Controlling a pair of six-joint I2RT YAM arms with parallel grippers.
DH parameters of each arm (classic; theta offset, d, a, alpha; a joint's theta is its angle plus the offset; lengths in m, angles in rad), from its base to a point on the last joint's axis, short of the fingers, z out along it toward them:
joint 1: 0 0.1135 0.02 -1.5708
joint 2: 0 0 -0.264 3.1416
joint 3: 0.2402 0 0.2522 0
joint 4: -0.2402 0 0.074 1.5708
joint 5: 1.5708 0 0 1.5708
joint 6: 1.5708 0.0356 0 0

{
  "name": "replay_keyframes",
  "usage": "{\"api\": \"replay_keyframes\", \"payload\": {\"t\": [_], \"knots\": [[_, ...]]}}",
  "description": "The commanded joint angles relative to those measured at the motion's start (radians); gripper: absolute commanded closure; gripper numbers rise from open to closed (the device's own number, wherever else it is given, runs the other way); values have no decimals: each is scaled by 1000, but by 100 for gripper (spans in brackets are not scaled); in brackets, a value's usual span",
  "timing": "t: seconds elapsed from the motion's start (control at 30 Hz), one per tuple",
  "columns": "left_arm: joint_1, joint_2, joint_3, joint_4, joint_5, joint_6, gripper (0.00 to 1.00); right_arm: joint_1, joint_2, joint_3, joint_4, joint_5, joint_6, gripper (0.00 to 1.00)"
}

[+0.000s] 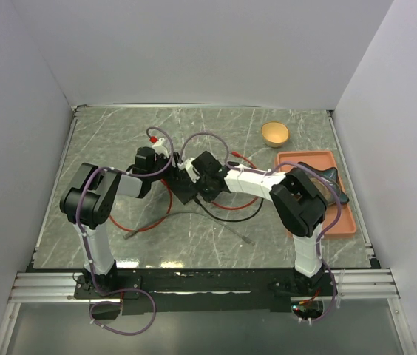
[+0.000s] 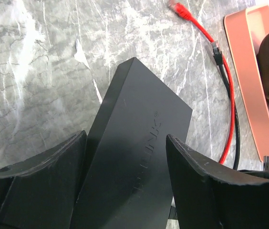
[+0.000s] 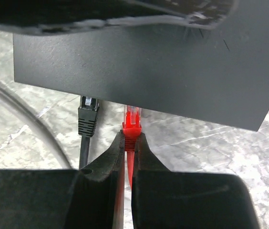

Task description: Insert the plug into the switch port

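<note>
The right gripper pushes toward the box's edge beside the black plug next and releases the red plug, since the clear tip still shows outside the box (image 2: 134, 143).
The flat black switch box (image 2: 134, 143) lies mid-table, also seen in the top view (image 1: 185, 191). My left gripper (image 2: 125, 138) is at it, with the fingers apart and one reaching over its top face. My right gripper (image 3: 132, 138) is shut on the red plug (image 3: 131, 121). The plug's clear tip sits at the box's (image 3: 149, 62) lower edge and goes just under it. A black plug (image 3: 87, 117) sits right beside it on the left, at the same edge. The ports themselves are hidden under the box's top face. In the top view the right gripper (image 1: 197, 183) meets the box from the right.
The red cable (image 1: 146, 222) and a black cable (image 1: 231, 214) loop over the marble table around the box. The red cable's other plug (image 2: 178, 8) lies free. An orange tray (image 1: 345, 214) holding a dark object (image 1: 327, 177) stands at the right. A small bowl (image 1: 275, 134) stands behind it.
</note>
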Motion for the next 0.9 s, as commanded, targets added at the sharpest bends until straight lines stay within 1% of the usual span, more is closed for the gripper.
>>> {"api": "replay_keyframes", "payload": {"t": [0.0,0.1,0.33,0.6,0.87], "knots": [[-39,-39,-15,13,196,-51,30,18,13,133,175,-6,12,100],[-39,-35,-17,16,202,-51,32,16,38,162,155,52,44,100],[-39,-41,-25,-1,207,-39,34,16,43,195,126,108,115,100],[-41,-53,-26,-4,228,-42,38,19,66,291,38,123,147,100],[-41,-56,-32,-12,230,-44,40,22,102,293,49,91,207,100]]}}
